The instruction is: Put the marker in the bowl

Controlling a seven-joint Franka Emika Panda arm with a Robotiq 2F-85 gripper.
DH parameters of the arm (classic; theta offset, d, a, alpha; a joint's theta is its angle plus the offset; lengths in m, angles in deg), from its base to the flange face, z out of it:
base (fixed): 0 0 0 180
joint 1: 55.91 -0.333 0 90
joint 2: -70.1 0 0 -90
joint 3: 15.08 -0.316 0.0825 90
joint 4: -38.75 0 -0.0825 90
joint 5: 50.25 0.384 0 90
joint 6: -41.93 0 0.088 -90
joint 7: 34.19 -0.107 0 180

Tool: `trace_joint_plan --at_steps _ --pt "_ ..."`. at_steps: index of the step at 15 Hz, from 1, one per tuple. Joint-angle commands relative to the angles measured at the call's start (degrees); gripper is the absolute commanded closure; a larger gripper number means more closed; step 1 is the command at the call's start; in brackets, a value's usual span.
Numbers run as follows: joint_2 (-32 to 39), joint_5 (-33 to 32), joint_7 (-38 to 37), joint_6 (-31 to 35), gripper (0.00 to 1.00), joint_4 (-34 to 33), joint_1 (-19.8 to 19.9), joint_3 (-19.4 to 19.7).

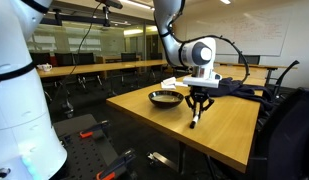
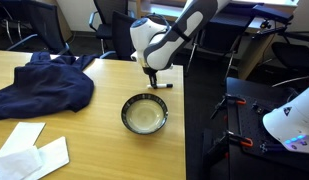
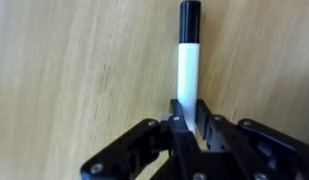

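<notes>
The marker (image 1: 194, 119) is low beside the bowl's rim. I need to raise my gripper from the table next, move it over the bowl's open middle and lower it to release the white marker.
A white marker with a black cap (image 3: 188, 55) is clamped between my gripper's fingers (image 3: 188, 118) in the wrist view, its capped end pointing away over the wooden table. In an exterior view the gripper (image 1: 198, 103) holds the marker (image 1: 194, 119) just above the table, to the right of the bowl (image 1: 165, 98). In an exterior view the gripper (image 2: 152, 78) is beyond the bowl (image 2: 144, 114), near the table's far edge; the marker tip (image 2: 162, 85) shows beside it.
A dark blue cloth (image 2: 39, 85) lies on the table at the left. White paper sheets (image 2: 29, 152) lie at the near left corner. Office chairs (image 2: 114, 25) stand beyond the table. The table edge (image 2: 184, 120) runs close to the bowl.
</notes>
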Motion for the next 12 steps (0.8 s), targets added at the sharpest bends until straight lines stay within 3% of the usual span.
trace_joint_plan --at_steps 1,7,12 --pt "-2.23 0.48 -2.55 -1.42 0.95 0.78 0.27 -1.27" --pt "-13.74 -1.9 -6.46 0.01 0.95 5.68 -3.17 -1.79" --pt "-20.03 0.33 -4.99 -0.51 0.95 6.81 -5.4 -5.18"
